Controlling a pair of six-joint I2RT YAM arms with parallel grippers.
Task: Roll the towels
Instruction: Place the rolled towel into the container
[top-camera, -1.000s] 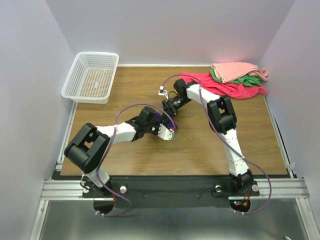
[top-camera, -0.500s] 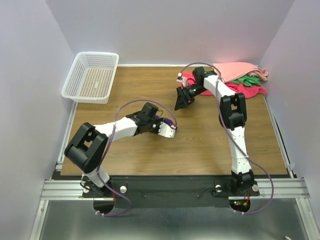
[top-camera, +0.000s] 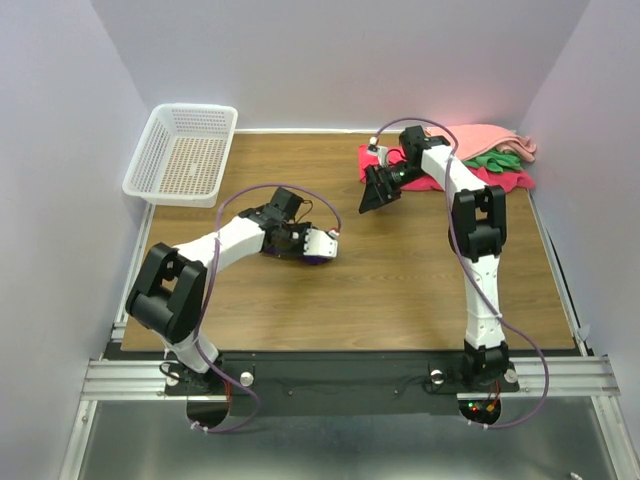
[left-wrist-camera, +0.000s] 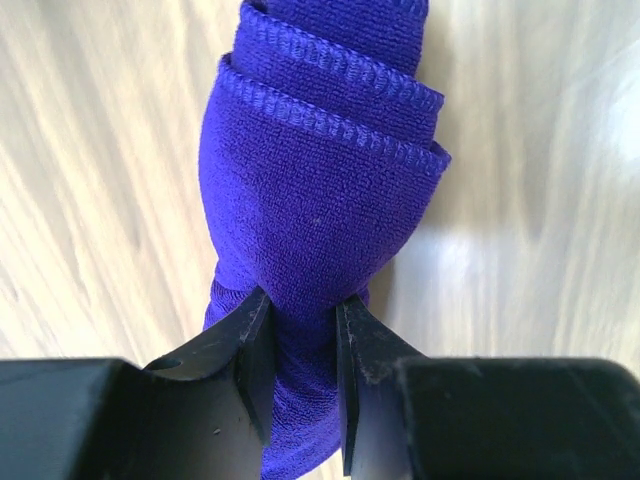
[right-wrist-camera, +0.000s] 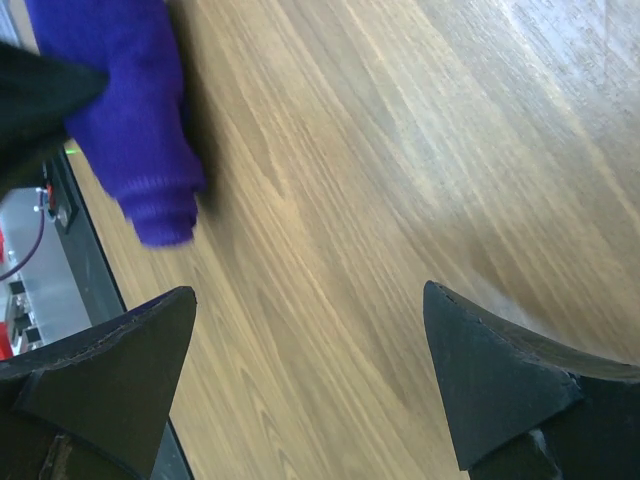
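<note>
The left gripper needs to lift the purple towel outward, to the gripper's left in the top view, then lower it into the empty basket (top-camera: 187, 150) standing there and let go.
A deep purple towel (left-wrist-camera: 320, 180), rolled into a tight bundle, is held up above the wooden table with my left gripper (left-wrist-camera: 303, 300) shut around its middle. In the top view only a sliver of this purple towel (top-camera: 318, 260) shows under the left gripper (top-camera: 322, 246) at mid-table. My right gripper (top-camera: 378, 192) hangs open and empty over bare wood, just left of the towel pile. In the right wrist view the purple towel (right-wrist-camera: 130, 120) sits at upper left, well clear of the right gripper (right-wrist-camera: 310, 300). The pile holds a red towel (top-camera: 480, 180), a salmon-pink towel (top-camera: 478, 140) and a green towel (top-camera: 498, 158).
A white mesh basket (top-camera: 182, 155) stands at the back left corner of the table (top-camera: 400, 290). Grey walls close in the table on the left, back and right. The arms' bases sit on the black rail at the near edge.
My right gripper has opened wide and drawn back from the purple towel toward the pile at back right. My left gripper has turned and shifted slightly left, still holding the towel.
</note>
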